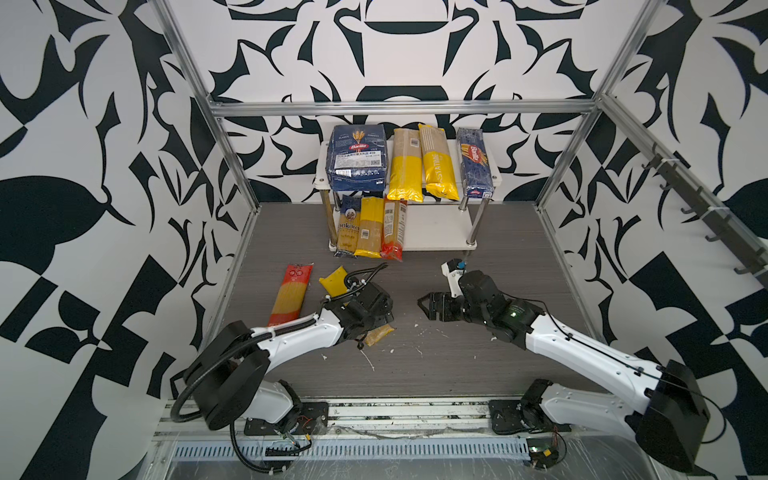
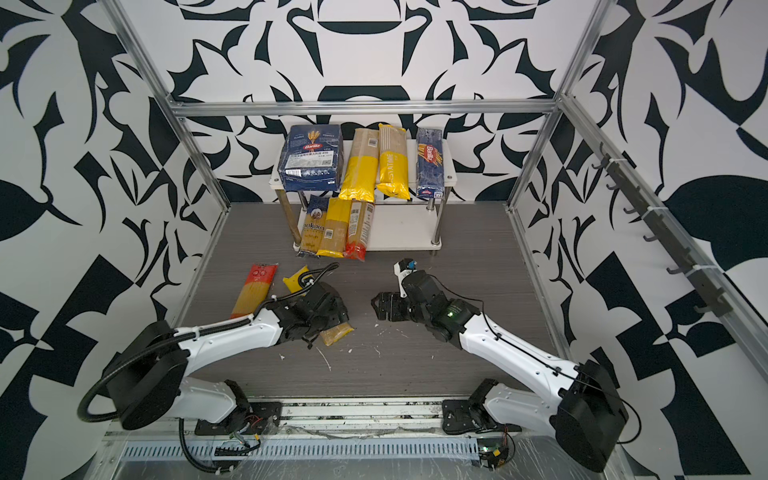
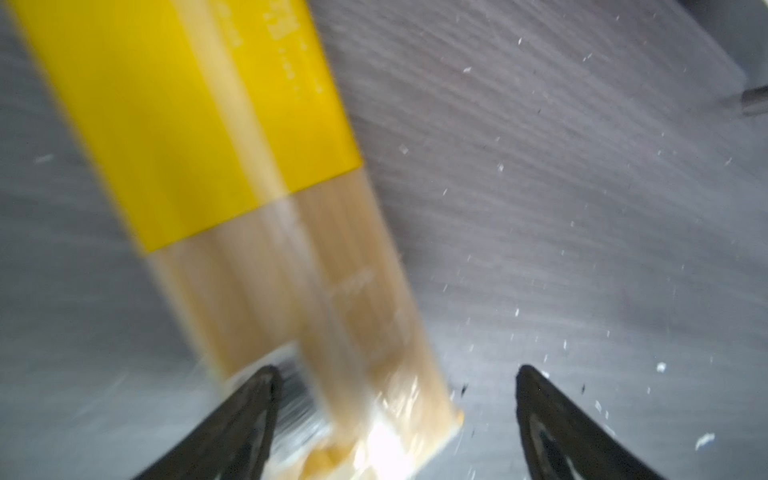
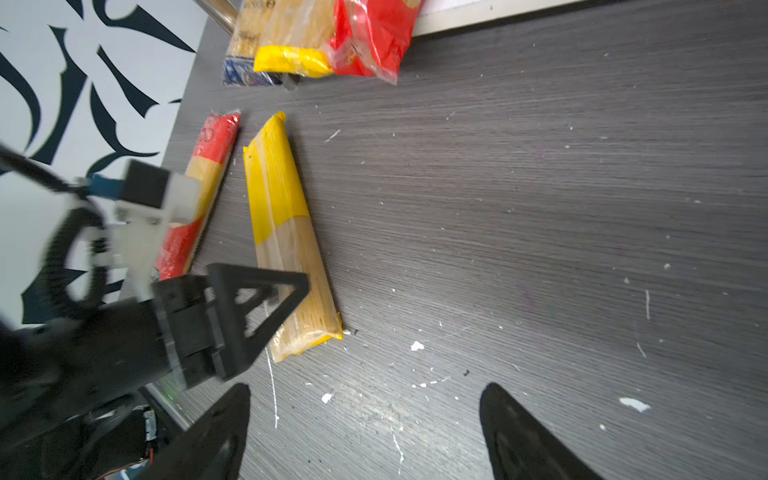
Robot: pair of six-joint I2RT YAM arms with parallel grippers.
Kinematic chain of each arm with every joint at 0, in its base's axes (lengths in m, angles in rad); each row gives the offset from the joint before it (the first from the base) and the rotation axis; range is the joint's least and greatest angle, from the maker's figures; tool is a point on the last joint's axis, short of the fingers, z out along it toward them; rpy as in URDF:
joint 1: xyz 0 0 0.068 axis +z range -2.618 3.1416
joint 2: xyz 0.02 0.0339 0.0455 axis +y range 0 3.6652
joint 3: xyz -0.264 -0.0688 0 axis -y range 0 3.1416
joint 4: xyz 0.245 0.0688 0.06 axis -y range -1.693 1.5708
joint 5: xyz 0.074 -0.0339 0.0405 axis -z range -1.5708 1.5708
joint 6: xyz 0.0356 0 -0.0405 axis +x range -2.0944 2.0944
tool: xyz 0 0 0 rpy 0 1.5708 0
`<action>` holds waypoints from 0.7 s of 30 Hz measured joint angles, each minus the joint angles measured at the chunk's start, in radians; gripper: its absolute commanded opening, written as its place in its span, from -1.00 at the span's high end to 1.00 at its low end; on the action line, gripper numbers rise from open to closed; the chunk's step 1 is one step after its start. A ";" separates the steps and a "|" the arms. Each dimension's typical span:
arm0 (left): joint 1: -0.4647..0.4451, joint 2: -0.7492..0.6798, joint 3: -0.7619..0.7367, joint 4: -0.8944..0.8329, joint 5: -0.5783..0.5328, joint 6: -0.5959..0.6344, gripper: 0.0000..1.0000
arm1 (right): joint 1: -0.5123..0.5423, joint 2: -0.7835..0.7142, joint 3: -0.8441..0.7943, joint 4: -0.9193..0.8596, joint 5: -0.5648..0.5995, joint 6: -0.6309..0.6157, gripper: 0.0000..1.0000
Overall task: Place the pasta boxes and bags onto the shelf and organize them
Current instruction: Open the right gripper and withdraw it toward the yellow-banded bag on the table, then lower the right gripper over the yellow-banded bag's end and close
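Note:
My right gripper comes across toward the bag's clear end (image 1: 379, 334) next, since the yellow-and-clear bag (image 1: 332, 280) lies at an angle. Its fingers then turn to straddle that end, lower and close.
A yellow-and-clear spaghetti bag (image 1: 332, 280) lies on the grey table. My left gripper (image 3: 397, 368) hangs over its clear end (image 3: 365, 324), open, with the fingers to either side. The picture is blurred and shows no grip. A red-and-clear bag (image 1: 291, 295) lies beside it on the left. My right gripper (image 4: 368, 386) is open over bare table, holding nothing. On the shelf (image 1: 436, 230), the top board carries a wide Barilla box (image 1: 357, 160), two yellow bags (image 1: 405, 166) and a narrow Barilla box (image 1: 473, 162). Below stand the ankara bag (image 1: 347, 230), a yellow bag (image 1: 369, 226) and a red bag (image 1: 394, 228).
Aluminium frame rails (image 1: 399, 108) enclose the table on the left, back and right. A rail of dark hooks (image 1: 706, 216) runs along the right wall. White crumbs and broken pasta strands (image 1: 368, 359) litter the table in front of the arms.

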 measured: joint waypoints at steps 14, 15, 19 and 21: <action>0.515 -0.550 -0.100 -0.325 0.019 0.152 -0.99 | 0.140 0.372 0.145 0.032 -0.002 -0.045 -0.80; 0.547 -0.549 -0.097 -0.334 0.032 0.174 -0.99 | 0.153 0.400 0.163 0.039 -0.002 -0.047 -0.80; 0.658 -0.521 -0.069 -0.361 0.098 0.267 -1.00 | 0.197 0.520 0.240 0.060 -0.003 -0.055 -0.80; 0.710 -0.514 -0.058 -0.363 0.129 0.303 -0.99 | 0.213 0.570 0.279 0.062 -0.003 -0.063 -0.80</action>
